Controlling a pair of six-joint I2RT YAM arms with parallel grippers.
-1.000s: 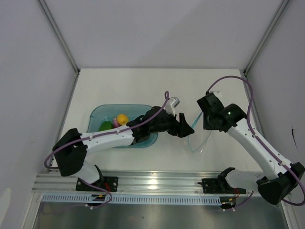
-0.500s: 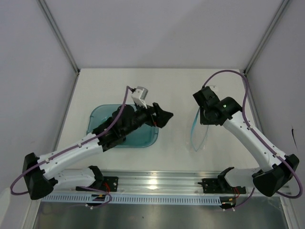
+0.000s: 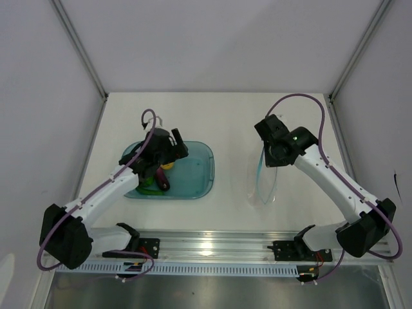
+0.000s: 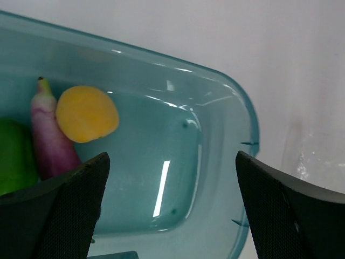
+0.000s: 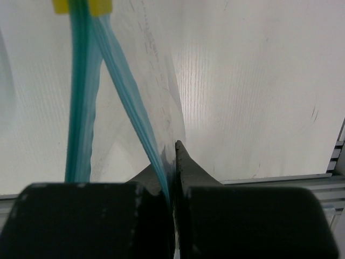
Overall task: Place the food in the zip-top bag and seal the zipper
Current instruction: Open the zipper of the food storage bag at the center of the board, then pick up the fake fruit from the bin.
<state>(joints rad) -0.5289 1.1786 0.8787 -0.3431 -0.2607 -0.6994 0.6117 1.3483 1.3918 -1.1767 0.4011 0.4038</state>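
Note:
The round yellow-orange fruit [image 4: 87, 113] is near the tray's far rim, so my left gripper needs to move outward, toward the pink-purple piece [image 4: 49, 137], and lower onto the fruit.
The food lies in a teal tray [image 3: 199, 174]: a round yellow-orange fruit [image 4: 87, 113], a pink-purple piece [image 4: 49, 137] and a green vegetable [image 4: 15, 156]. My left gripper [image 3: 162, 168] hovers open and empty over the tray's right half, its fingers [image 4: 81, 194] wide apart just right of the food. My right gripper [image 3: 271, 153] is shut on the zip-top bag [image 3: 265, 183] at its blue-teal zipper [image 5: 124, 89], holding the bag's top edge lifted above the table. The bag's mouth gapes, two strips apart, in the right wrist view.
The tray [image 4: 237, 108] sits left of centre on the white table. White walls enclose the cell. An aluminium rail [image 3: 212, 248] runs along the near edge.
My left arm has swung from near the bag back left to over the tray's food. My right gripper has kept hold of the bag's zipper edge and shifted slightly left.

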